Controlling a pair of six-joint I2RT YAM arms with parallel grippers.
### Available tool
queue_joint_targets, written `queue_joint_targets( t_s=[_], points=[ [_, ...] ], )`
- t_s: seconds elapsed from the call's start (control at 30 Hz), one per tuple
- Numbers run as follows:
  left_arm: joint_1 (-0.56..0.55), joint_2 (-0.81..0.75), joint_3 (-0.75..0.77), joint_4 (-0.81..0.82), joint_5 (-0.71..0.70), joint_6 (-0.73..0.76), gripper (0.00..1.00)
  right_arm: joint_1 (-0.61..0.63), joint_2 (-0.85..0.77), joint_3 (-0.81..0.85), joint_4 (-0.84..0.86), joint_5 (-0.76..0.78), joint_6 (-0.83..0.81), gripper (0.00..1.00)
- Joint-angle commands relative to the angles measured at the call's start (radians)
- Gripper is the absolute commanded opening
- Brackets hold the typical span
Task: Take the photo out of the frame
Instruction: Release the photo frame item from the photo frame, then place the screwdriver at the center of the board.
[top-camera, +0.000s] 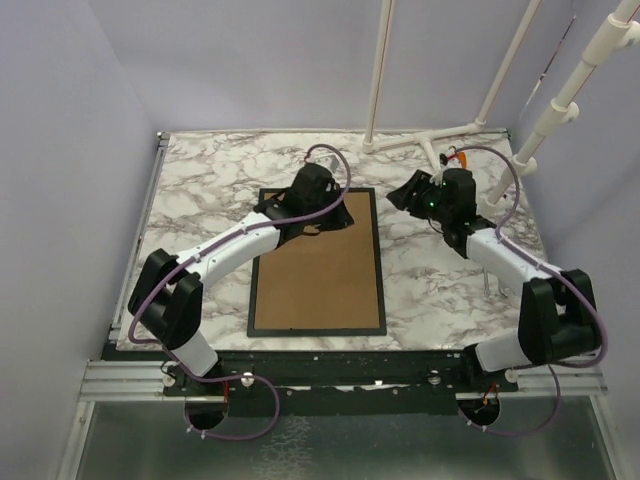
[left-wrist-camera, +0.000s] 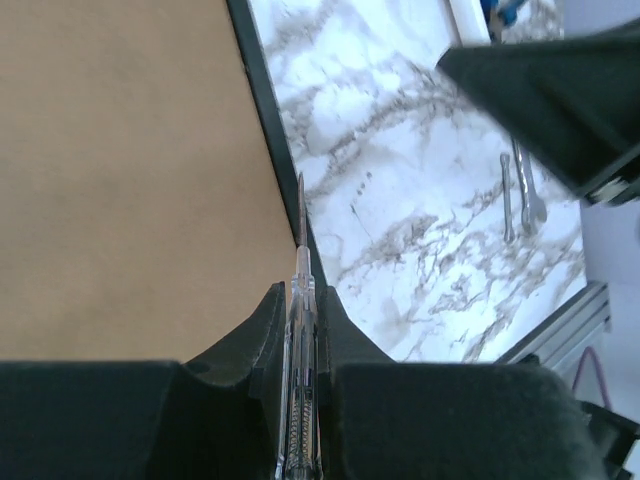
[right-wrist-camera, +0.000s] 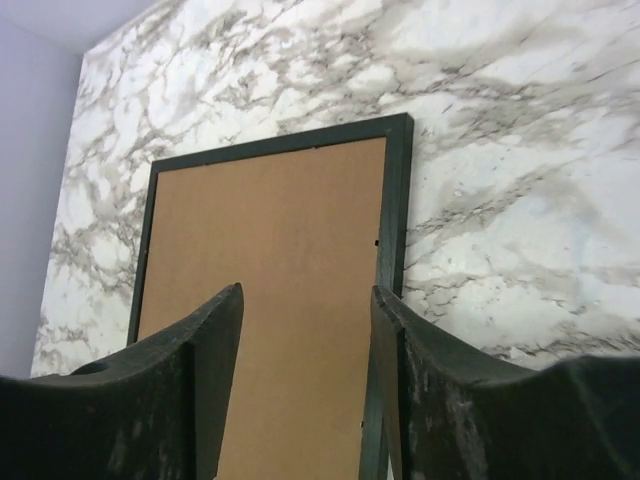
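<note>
My left gripper will move across, go down and let go of the screwdriver, because bare marble, clear of the frame (top-camera: 318, 265), lies below the gripper and to its right in the top view.
The frame (top-camera: 318, 265) lies face down on the marble table, its brown back (right-wrist-camera: 270, 260) up inside the thin black border (left-wrist-camera: 265, 100). The photo is hidden under that back. My left gripper (top-camera: 325, 222) hangs over the frame's far right part, shut on a clear-handled screwdriver (left-wrist-camera: 301, 290). The screwdriver's metal tip (left-wrist-camera: 300, 205) is in the air above the frame's right border. My right gripper (top-camera: 408, 192) hovers over the marble to the right of the frame's far corner. Its jaws stand open with nothing between the fingers (right-wrist-camera: 215, 330).
A white pipe stand (top-camera: 430, 135) rests on the table's back right. A small metal tool (top-camera: 488, 283) lies on the marble near the right arm, also seen from the left wrist (left-wrist-camera: 520, 195). Purple walls close in the left and back sides.
</note>
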Motion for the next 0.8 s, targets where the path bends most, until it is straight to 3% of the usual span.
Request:
queue_joint_targets(
  t_s=[0.0, 0.13, 0.37, 0.53, 0.77],
  points=[
    [-0.164, -0.010, -0.046, 0.148, -0.239, -0.012, 0.00, -0.004, -0.155, -0.003, -0.244, 0.156, -0.079, 0.57],
    [-0.252, 0.061, -0.059, 0.253, -0.323, -0.057, 0.00, -0.004, -0.283, 0.015, -0.372, 0.250, -0.096, 0.62],
    [-0.376, 0.247, -0.029, 0.435, -0.471, -0.161, 0.00, -0.004, -0.476, 0.017, -0.481, 0.448, -0.082, 0.62],
    [-0.448, 0.403, 0.025, 0.586, -0.577, -0.173, 0.00, -0.004, -0.563, 0.013, -0.500, 0.444, -0.122, 0.62],
    [-0.500, 0.547, 0.118, 0.661, -0.631, -0.167, 0.00, -0.004, -0.618, 0.024, -0.554, 0.453, -0.148, 0.62]
  ],
)
